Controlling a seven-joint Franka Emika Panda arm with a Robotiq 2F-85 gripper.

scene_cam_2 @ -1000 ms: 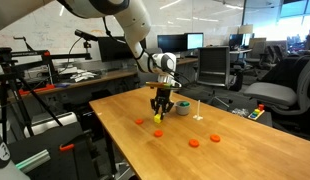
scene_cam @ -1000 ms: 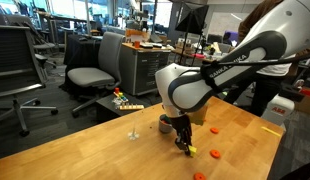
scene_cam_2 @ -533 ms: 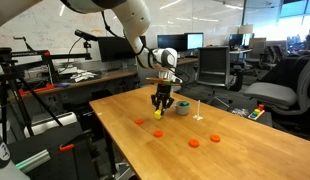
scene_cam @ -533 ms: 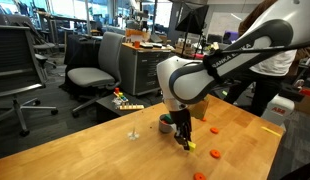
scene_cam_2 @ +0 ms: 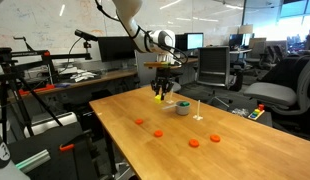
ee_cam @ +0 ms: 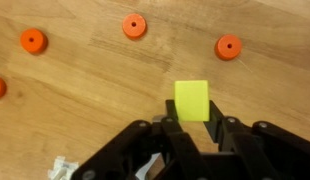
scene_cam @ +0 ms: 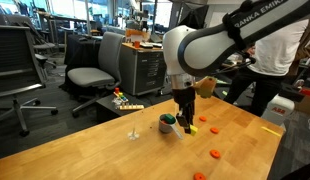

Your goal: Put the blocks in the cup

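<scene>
I will lift my gripper next to clear the cup's rim. Then I will move toward the whitish object with the stem, over the grey cup's opening [scene_cam: 168, 119] beside it, and let go of the yellow block.
My gripper [ee_cam: 191, 128] is shut on the yellow block [ee_cam: 191, 101] and holds it above the table; both exterior views show it [scene_cam: 190, 127] [scene_cam_2: 158, 97] in the air close beside the grey cup [scene_cam: 167, 124] [scene_cam_2: 182, 108]. Something green [scene_cam: 167, 117] shows inside the cup. Several orange-red discs lie flat on the wooden table: four in the wrist view [ee_cam: 33, 40] [ee_cam: 134, 26] [ee_cam: 228, 47], and the same four in the exterior views [scene_cam: 214, 130] [scene_cam: 215, 153] [scene_cam_2: 139, 122] [scene_cam_2: 193, 142].
A tiny whitish stemmed object [scene_cam: 133, 131] [scene_cam_2: 198, 110] stands on the table near the cup. Office chairs [scene_cam: 91, 72] and desks surround the table [scene_cam: 85, 150]. A person [scene_cam: 270, 60] stands behind the table's far side.
My gripper has risen nearly straight up from the table with the yellow block in it.
</scene>
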